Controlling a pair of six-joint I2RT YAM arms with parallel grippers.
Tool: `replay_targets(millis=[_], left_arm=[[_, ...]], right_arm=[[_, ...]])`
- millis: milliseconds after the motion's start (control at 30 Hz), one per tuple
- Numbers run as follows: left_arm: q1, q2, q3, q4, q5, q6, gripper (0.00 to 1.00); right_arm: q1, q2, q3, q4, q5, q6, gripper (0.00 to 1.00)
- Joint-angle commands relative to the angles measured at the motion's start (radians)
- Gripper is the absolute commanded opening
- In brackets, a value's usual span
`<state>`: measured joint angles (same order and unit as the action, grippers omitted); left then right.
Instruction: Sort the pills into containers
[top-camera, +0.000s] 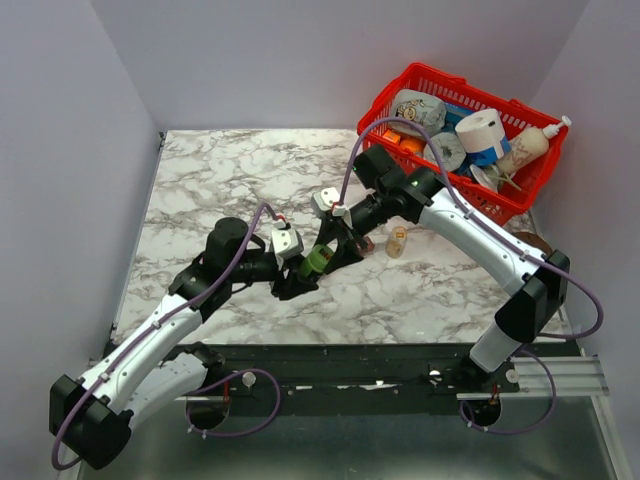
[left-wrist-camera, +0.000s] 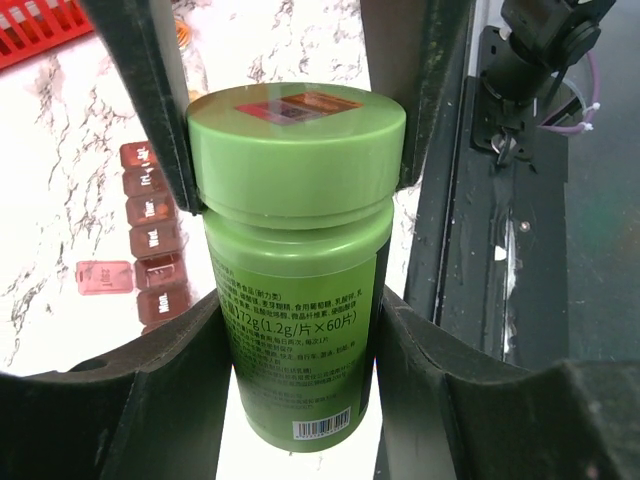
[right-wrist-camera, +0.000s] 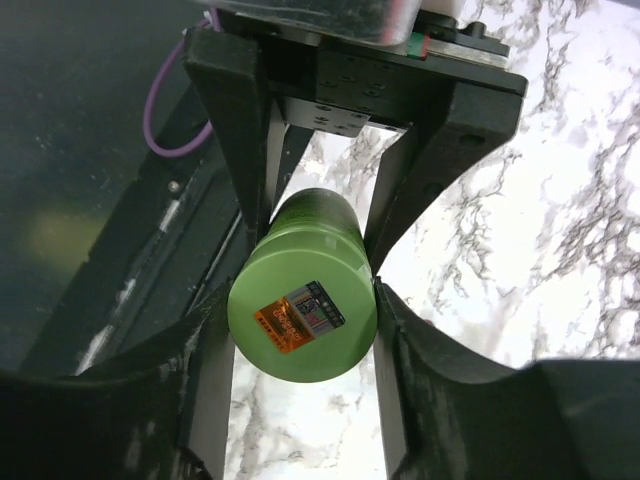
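Note:
My right gripper goes to the right in the top view and down to the marble table near the tan bottle next, and releases the green cap where space is clear.
A green pill bottle (top-camera: 318, 262) hangs tilted above the marble table, held between both arms. My left gripper (top-camera: 303, 272) is shut on the labelled body (left-wrist-camera: 295, 300), one finger pressed on each side. The right gripper (top-camera: 336, 250) is shut on the round green cap (right-wrist-camera: 303, 315), which carries an orange sticker. The containers (left-wrist-camera: 150, 235), a reddish-brown strip of small cells, lie on the table behind the bottle in the left wrist view. One cell's lid (left-wrist-camera: 105, 277) is flipped open sideways. No loose pills show.
A red plastic basket (top-camera: 440, 76) full of paper rolls, a bottle and other goods stands at the back right. A small tan bottle (top-camera: 397, 242) stands upright just right of the grippers. A black rail (top-camera: 400, 365) runs along the near edge.

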<state>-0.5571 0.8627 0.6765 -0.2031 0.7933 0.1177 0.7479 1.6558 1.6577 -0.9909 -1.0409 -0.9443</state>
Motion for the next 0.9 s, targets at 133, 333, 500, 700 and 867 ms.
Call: replay_targets(millis=[133,333,500,700,867], left_arm=[[-0.004,-0.042,-0.009,0.039,0.007,0.010,0.00],[-0.004,-0.056,-0.022,0.045,0.000,0.014,0.00],[-0.003,-0.042,-0.022,0.045,0.009,0.017,0.00],[-0.004,-0.028,-0.014,0.048,0.030,0.020,0.00],[-0.003,0.012,0.003,0.036,0.127,0.017,0.00]], right_arm=[[-0.007,-0.033,0.036,0.063,-0.039,0.127,0.41],[-0.021,-0.065,0.039,0.063,-0.051,0.141,0.40],[-0.036,-0.086,0.031,0.064,-0.067,0.148,0.40],[-0.036,-0.076,0.017,0.038,-0.039,0.113,0.41],[-0.036,-0.048,0.039,-0.140,0.010,-0.168,0.44]])
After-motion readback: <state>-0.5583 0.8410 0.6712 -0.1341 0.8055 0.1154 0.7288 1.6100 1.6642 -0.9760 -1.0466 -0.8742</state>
